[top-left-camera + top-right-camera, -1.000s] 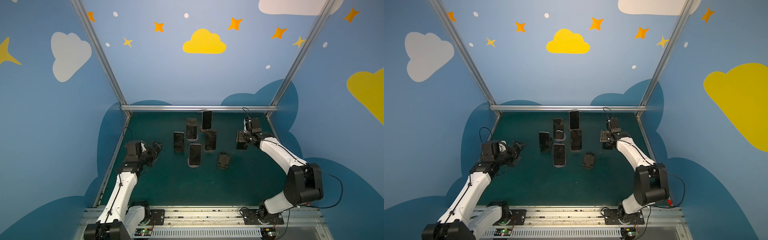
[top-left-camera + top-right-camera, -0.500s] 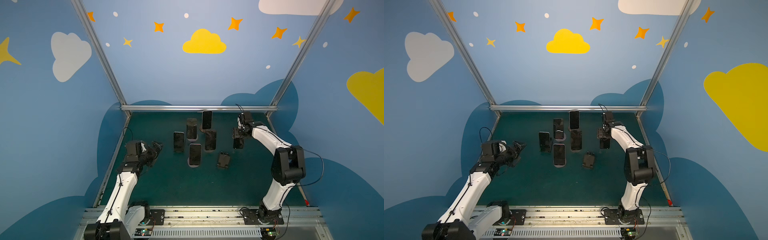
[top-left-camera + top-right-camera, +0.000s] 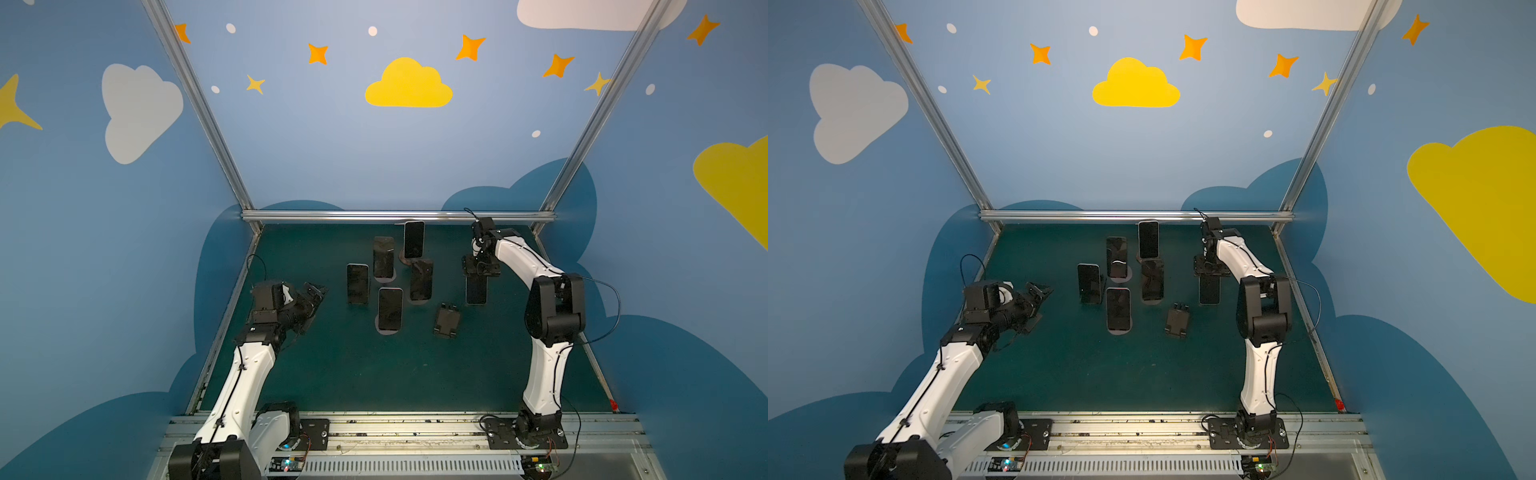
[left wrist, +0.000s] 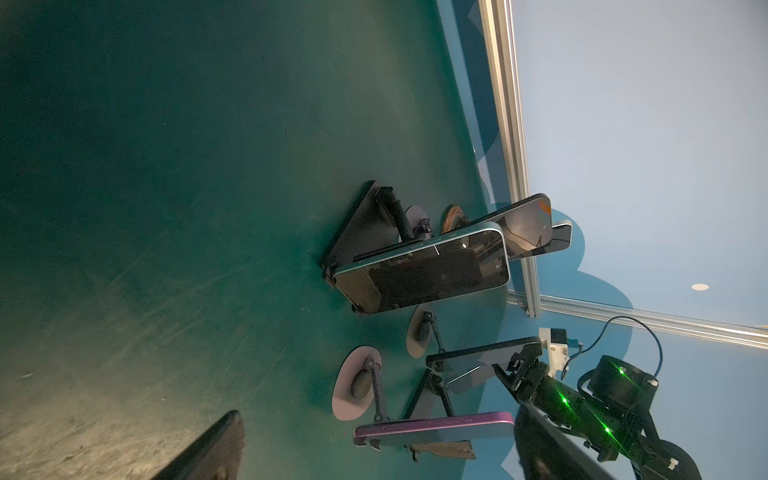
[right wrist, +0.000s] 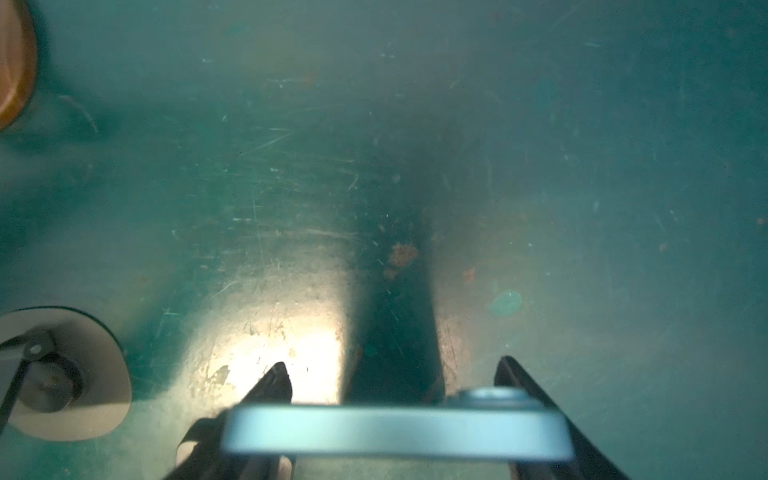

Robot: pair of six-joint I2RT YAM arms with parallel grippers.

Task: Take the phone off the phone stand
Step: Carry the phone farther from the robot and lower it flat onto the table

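Observation:
I will lower my right gripper to the green mat under the hanging phone (image 5: 394, 340), which is bare beside the empty stand, and put the phone down there to let it go.
My right gripper (image 3: 478, 279) (image 3: 1210, 279) is shut on the top of a phone (image 3: 476, 291) that hangs upright under it, dark-screened. The phone hangs over the green mat, behind and to the right of an empty black phone stand (image 3: 447, 321) (image 3: 1177, 321). The right wrist view shows the phone's pale blue-grey edge (image 5: 395, 432) clamped across between the fingers (image 5: 276, 384). I cannot tell whether its lower end touches the mat. At the mat's left side my left gripper (image 3: 313, 296) (image 3: 1038, 296) stands open and empty, pointing toward the phones.
Several other phones lean on stands mid-mat, such as a blue-edged one (image 3: 358, 284) (image 4: 424, 270), a purple-edged one (image 3: 390, 309) (image 4: 432, 428) and the rearmost (image 3: 414, 240). Round stand bases (image 5: 66, 374) lie close to the held phone. An aluminium rail (image 3: 395, 215) bounds the back.
The right gripper has carried the phone a little to the left, and that arm's elbow has swung up into a steeper, more upright fold. The left arm has stayed still.

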